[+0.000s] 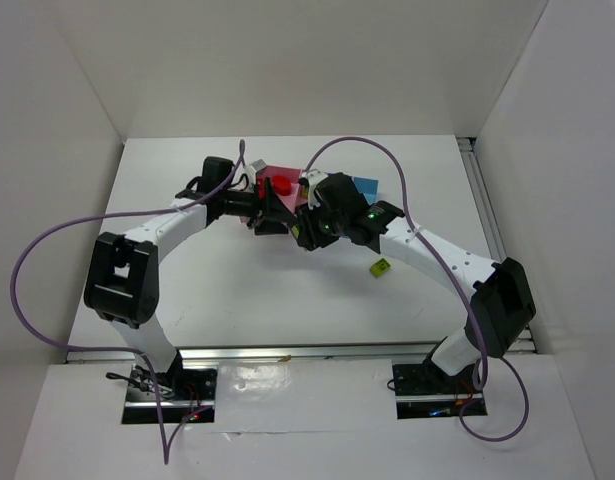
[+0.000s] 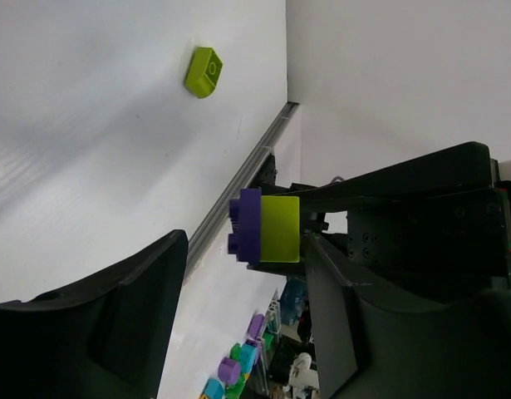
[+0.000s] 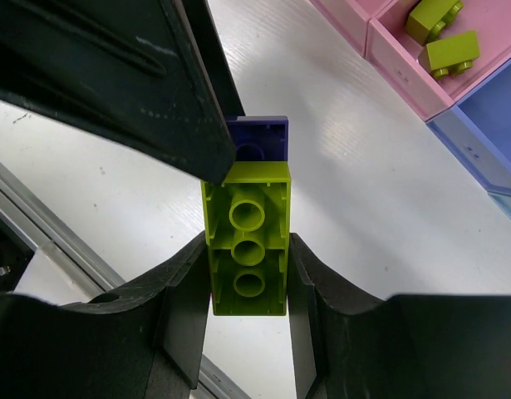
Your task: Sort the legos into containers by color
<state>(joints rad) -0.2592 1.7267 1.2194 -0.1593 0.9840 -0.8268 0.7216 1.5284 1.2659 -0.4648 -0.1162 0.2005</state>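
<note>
The color matches, so the right gripper should next move off the purple brick and outward over the pink bin [image 3: 400,71] holding yellow-green legos, and let go of its lego there.
My right gripper [image 3: 247,243] is shut on a yellow-green lego [image 3: 245,249], held in the air with its hollow underside facing the camera. A purple brick [image 3: 267,137] is stuck to its far end. My left gripper [image 2: 243,241] is open, its fingers [image 2: 130,307] standing either side of that purple-and-green pair [image 2: 263,226], one finger overlapping the purple brick's edge. Both grippers meet just in front of the containers [image 1: 287,175]. Another yellow-green lego [image 1: 380,267] lies loose on the table. Three yellow-green legos [image 3: 442,33] lie in a pink bin [image 3: 400,71].
A blue bin [image 3: 488,116] adjoins the pink one. White walls enclose the table on three sides, and a metal rail [image 2: 238,187] runs along its right edge. Purple cables [image 1: 47,240] loop over both arms. Small coloured blocks [image 2: 238,366] show beyond the rail.
</note>
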